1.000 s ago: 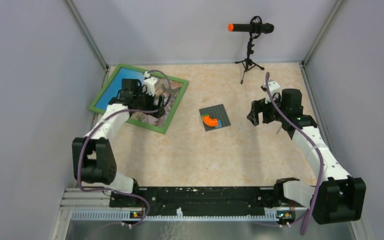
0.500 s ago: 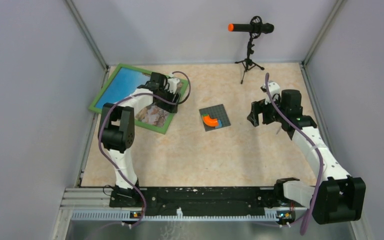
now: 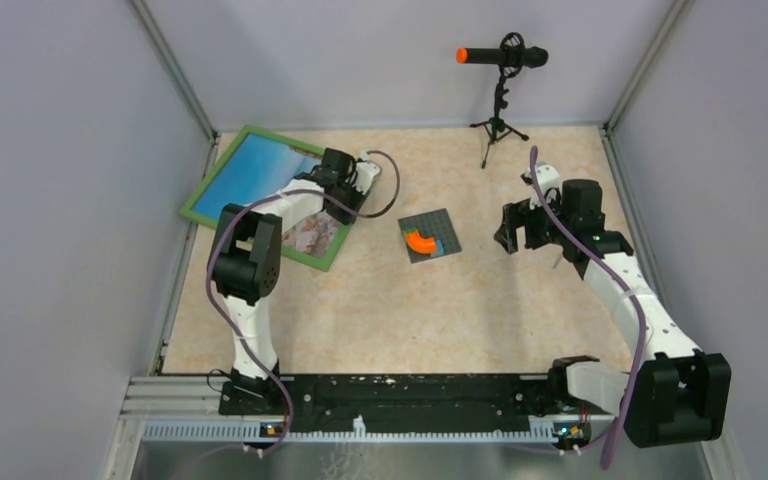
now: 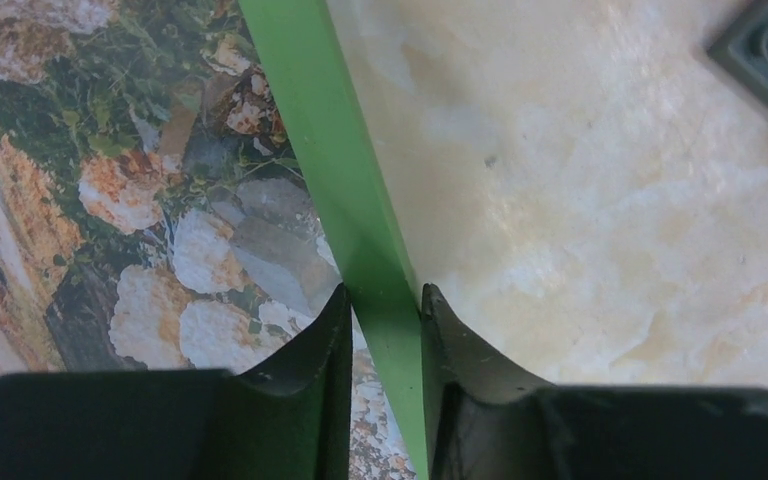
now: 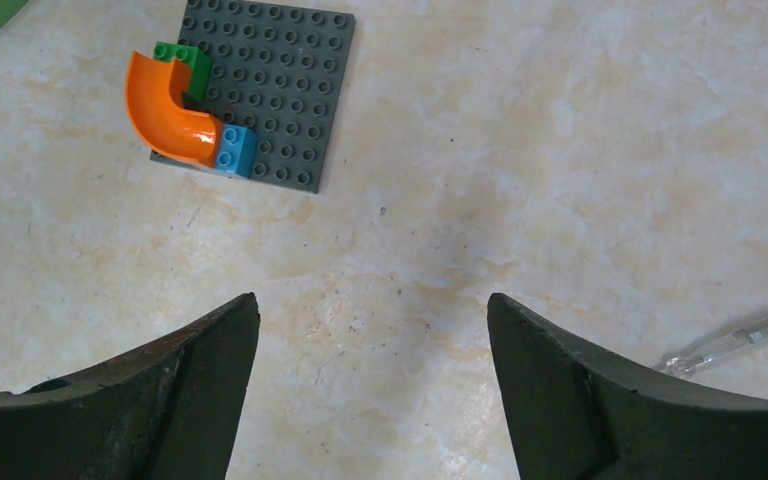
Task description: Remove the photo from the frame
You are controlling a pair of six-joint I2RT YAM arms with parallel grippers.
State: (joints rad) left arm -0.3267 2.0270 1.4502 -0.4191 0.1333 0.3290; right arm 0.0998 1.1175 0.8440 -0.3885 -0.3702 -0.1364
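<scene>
I will next pull and turn the frame [image 3: 210, 172] with my left gripper toward the baseplate's near side and let go, since the table is bare there, back from the gripper.
The frame [image 3: 210, 172] lies face up at the table's back left, its green border round the photo [image 3: 250, 175] of blue sky and pale rocks. My left gripper [image 3: 348, 203] is at the frame's right edge. In the left wrist view its jaws [image 4: 384, 300] straddle the green border [image 4: 310, 110] and press it from both sides, with the photo's rocks [image 4: 140, 200] to the left and bare table to the right. My right gripper [image 3: 516, 228] hovers at the right, its jaws [image 5: 372, 300] open wide over bare table with nothing between them.
A small grey baseplate [image 3: 430, 235] with an orange curved brick [image 5: 165, 115] sits mid-table, between the arms. A microphone on a tripod [image 3: 500, 90] stands at the back. A clear thin stick [image 5: 730, 342] lies near my right gripper. Walls close in left, right and back.
My left arm has swung from over the photo's middle to the frame's right edge, and its jaws have closed onto the green border. The right arm has not moved.
</scene>
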